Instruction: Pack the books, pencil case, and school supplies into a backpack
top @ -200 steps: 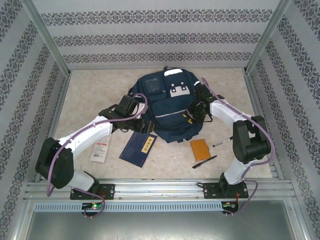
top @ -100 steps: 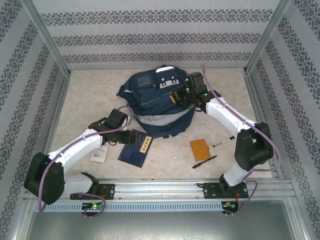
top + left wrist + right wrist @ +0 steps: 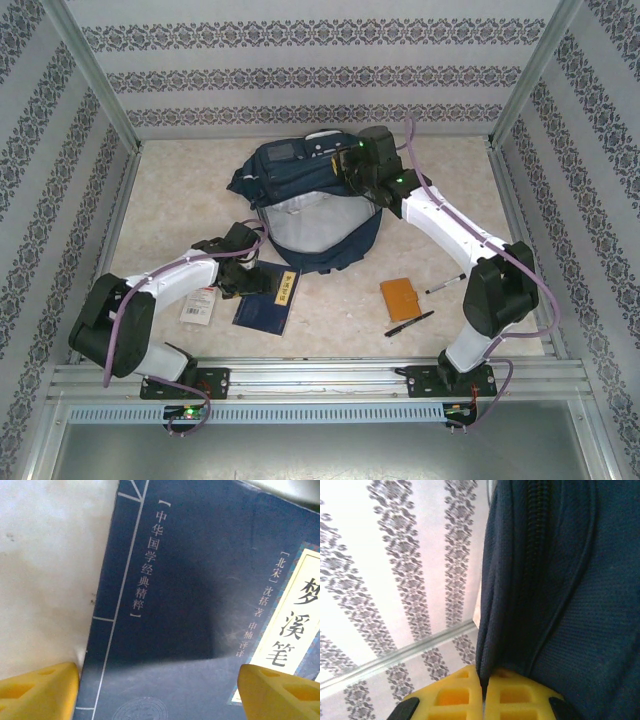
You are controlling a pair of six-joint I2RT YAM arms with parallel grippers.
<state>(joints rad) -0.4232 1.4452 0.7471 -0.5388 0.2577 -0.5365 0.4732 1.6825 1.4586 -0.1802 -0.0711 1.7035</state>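
Note:
The backpack's pale-lined opening point(image 3: 322, 222) is below my right gripper and back from it, so next I will lower the gripper back over that opening and let go of the backpack's navy fabric edge.
The navy backpack point(image 3: 300, 200) lies mid-table with its mouth pulled open, showing pale lining. My right gripper point(image 3: 352, 168) is shut on the backpack's navy fabric edge point(image 3: 492, 630) beside the zipper, and its yellow fingertips point(image 3: 455, 695) pinch the cloth. The navy book point(image 3: 266, 302) with a pale-yellow label lies in front of the bag. My left gripper point(image 3: 240, 284) hovers low over the book point(image 3: 190, 605), open, with one yellow fingertip point(image 3: 37, 690) on each side. A white packet point(image 3: 200, 303) lies left of the book. A black pen point(image 3: 410, 323) lies at the right.
A flat orange rectangle point(image 3: 400, 298) lies right of the bag; I cannot tell whether it is the pencil case. A second pen point(image 3: 447, 284) with a pale barrel rests by the right arm's elbow. Patterned walls and metal rails enclose the table.
The right gripper closed on the backpack's top edge and drew it back and up, opening the mouth. The left gripper swung from the bag down over the book.

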